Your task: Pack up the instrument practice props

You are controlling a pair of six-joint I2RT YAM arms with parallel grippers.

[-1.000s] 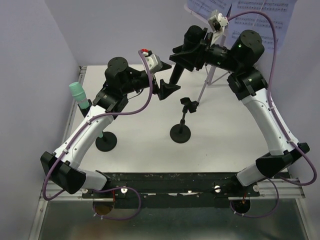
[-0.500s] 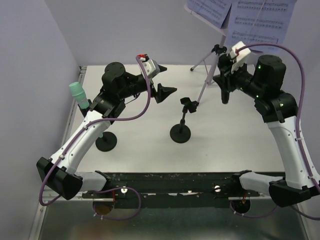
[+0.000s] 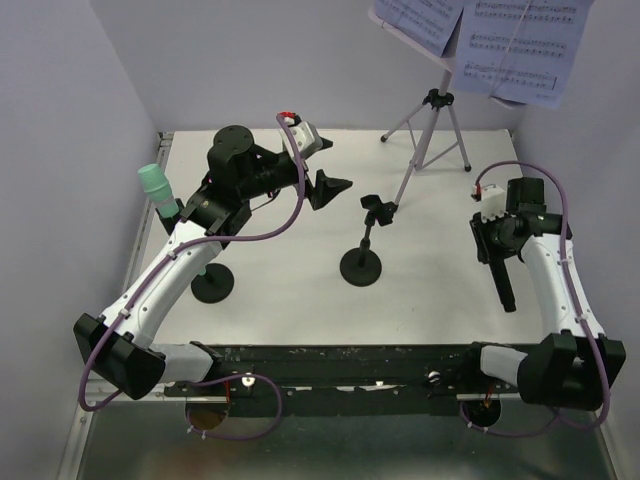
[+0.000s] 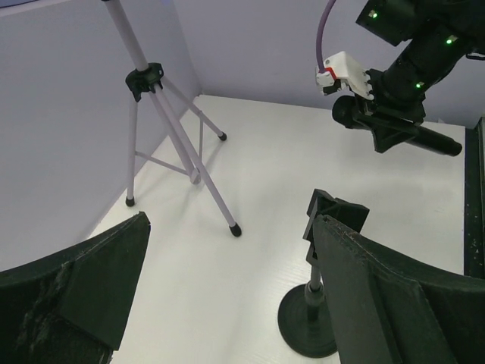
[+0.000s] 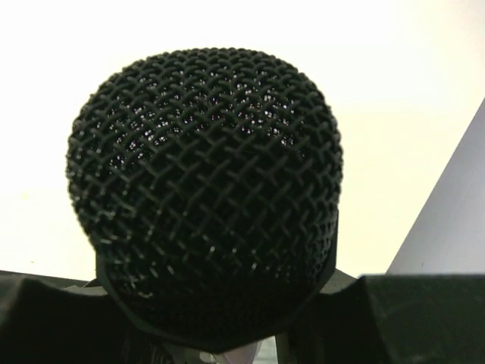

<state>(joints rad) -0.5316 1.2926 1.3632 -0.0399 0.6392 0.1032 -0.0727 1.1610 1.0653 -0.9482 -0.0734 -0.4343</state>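
Observation:
The robot's right gripper will next lower the black microphone (image 3: 504, 285) onto the empty patch of white table by the grey wall.
My right gripper (image 3: 497, 248) is shut on the black microphone (image 3: 504, 285) at the right side of the table, with its handle pointing toward the near edge. Its mesh head (image 5: 204, 189) fills the right wrist view. My left gripper (image 3: 330, 186) is open and empty, held in the air left of the bare black pole (image 3: 366, 240), whose clip (image 4: 333, 216) holds nothing. The mint-green microphone (image 3: 152, 184) stands in the other pole (image 3: 212, 284) at the left. The silver tripod (image 3: 428, 140) stands at the back right, its desk carrying the sheet-music pages (image 3: 515, 45).
Grey walls close in the table at the left, back and right. The tripod legs (image 4: 186, 152) spread over the back right of the white table (image 3: 290, 320). A black rail (image 3: 340, 358) runs along the near edge between the arm bases.
My right arm has swung from beside the tripod at the back to the right side of the table and lower, carrying the black microphone. My left arm has barely moved.

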